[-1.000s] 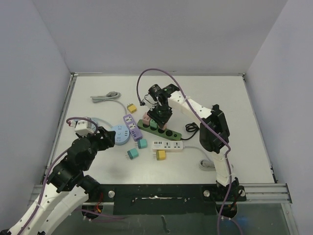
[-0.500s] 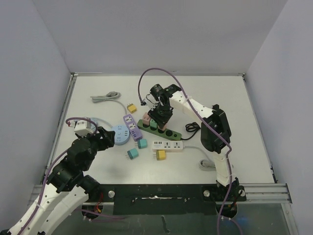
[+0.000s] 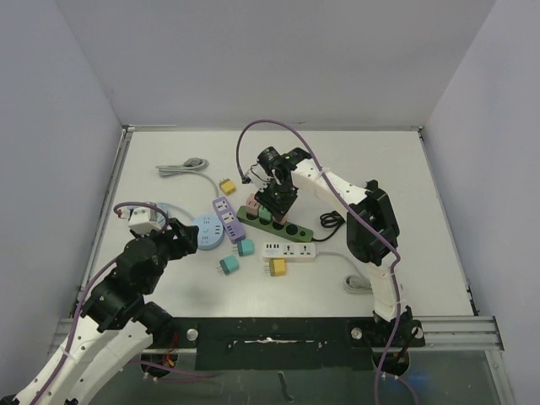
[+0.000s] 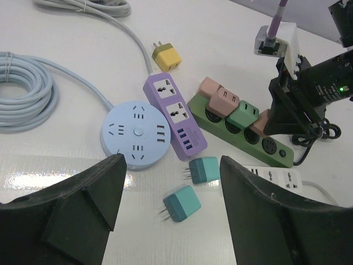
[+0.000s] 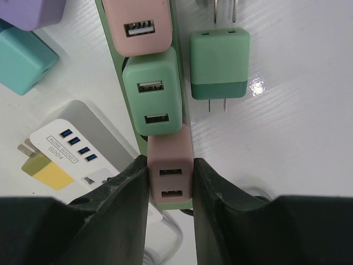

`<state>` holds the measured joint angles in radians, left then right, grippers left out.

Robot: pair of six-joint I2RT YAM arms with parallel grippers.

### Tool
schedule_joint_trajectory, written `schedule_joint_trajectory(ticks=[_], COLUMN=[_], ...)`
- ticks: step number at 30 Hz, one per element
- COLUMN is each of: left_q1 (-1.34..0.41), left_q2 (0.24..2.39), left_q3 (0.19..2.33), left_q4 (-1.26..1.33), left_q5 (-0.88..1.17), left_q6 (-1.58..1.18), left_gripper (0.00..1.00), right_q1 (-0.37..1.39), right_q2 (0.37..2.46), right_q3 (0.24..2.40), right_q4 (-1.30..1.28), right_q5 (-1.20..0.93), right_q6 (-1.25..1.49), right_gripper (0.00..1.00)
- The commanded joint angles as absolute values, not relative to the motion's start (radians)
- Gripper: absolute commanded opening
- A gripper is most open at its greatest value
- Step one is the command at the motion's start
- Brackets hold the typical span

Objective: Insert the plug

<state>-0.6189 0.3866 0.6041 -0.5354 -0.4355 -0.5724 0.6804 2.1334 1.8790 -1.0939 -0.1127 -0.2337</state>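
Note:
The green power strip is directly below, so next my right gripper will push straight down, seat the pink plug beside the mint green one, and let go of it.
My right gripper (image 5: 171, 182) is shut on a pink plug (image 5: 171, 175) that sits on the green power strip (image 5: 186, 113), one finger against each side of it. Further along the same strip sit a mint green plug (image 5: 159, 99) and another pink plug (image 5: 138, 25). From above, the right gripper (image 3: 274, 205) stands over the green power strip (image 3: 291, 227) at mid-table. My left gripper (image 4: 172, 190) hangs open above two teal plugs (image 4: 182, 203) (image 4: 205, 169) lying loose on the table. It holds nothing.
A loose green plug (image 5: 219, 63) lies beside the strip. Near it lie a purple strip (image 3: 226, 218), a round blue socket hub (image 3: 205, 231), and a white strip (image 3: 288, 251) with a yellow plug (image 3: 278, 267) beside it. Another yellow plug (image 3: 227, 186) and a grey cable (image 3: 181, 168) lie further back.
The right wrist has shifted slightly over the green strip, still shut on the pink plug. The left arm has not moved.

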Motion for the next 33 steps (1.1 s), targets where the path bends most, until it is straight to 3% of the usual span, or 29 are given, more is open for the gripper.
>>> schedule_joint_trajectory(ticks=[1, 20, 33], left_q1=[-0.615, -0.615, -0.615], left_q2=[0.39, 0.393, 0.405], left_q3=[0.61, 0.605, 0.603], left_q4=[-0.509, -0.504, -0.503], left_q5=[-0.448, -0.44, -0.434], left_q6=[-0.579, -0.579, -0.58], left_gripper=[0.67, 0.67, 0.68], right_q1=[0.671, 0.695, 0.716], right_q2=[2.182, 2.218, 2.3], right_q3=[1.856, 1.797, 1.925], right_q4=[-1.074, -1.12, -1.187], right_q5=[0.013, -0.144, -0.064], right_q6=[-0.256, -0.351, -0.33], right_gripper=[0.02, 0.02, 0.03])
